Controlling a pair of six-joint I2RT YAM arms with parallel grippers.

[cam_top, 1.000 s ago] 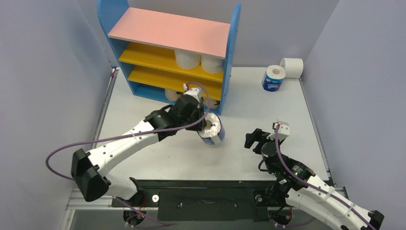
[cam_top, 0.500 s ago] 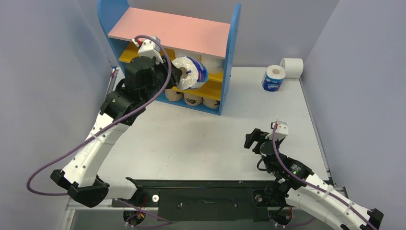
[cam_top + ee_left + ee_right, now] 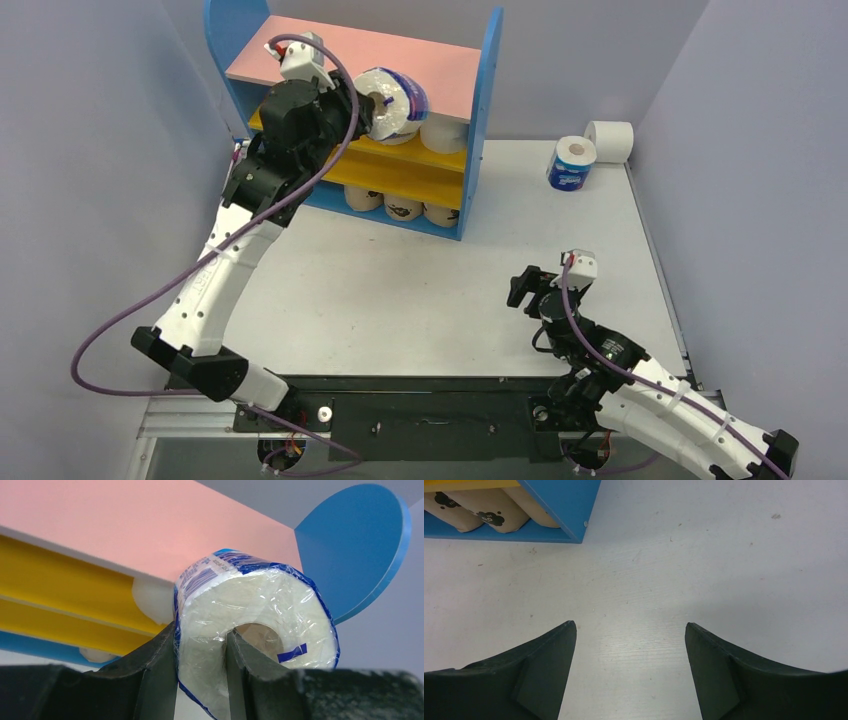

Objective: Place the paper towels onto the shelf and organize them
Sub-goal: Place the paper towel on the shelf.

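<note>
My left gripper moves down past the pink board's front edge next, then outward over the lower yellow shelf (image 3: 428, 184). It releases the roll there, since the shelf shows bare.
My left gripper (image 3: 365, 105) is shut on a blue-wrapped paper towel roll (image 3: 392, 97), one finger in its core and one outside the wall. It holds the roll up at the front edge of the shelf's pink top board (image 3: 300, 55). The left wrist view shows the roll (image 3: 260, 605) pinched between the fingers (image 3: 201, 632), with the pink board (image 3: 125, 525) behind. A white roll (image 3: 443, 132) stands on the upper yellow shelf. Tan printed rolls (image 3: 405, 208) sit on the blue base. My right gripper (image 3: 527, 287) hovers open over the table, nothing between its jaws (image 3: 630, 626).
A second blue-wrapped roll (image 3: 571, 163) stands upright on the table at the far right, with a white roll (image 3: 610, 140) lying on its side behind it. The shelf's blue right side panel (image 3: 487, 90) rises next to the held roll. The tan rolls (image 3: 484, 517) show at the right wrist view's top left.
The left arm has carried the blue-wrapped roll from low over the table's middle up and back to the shelf's top board. The right arm has barely shifted.
</note>
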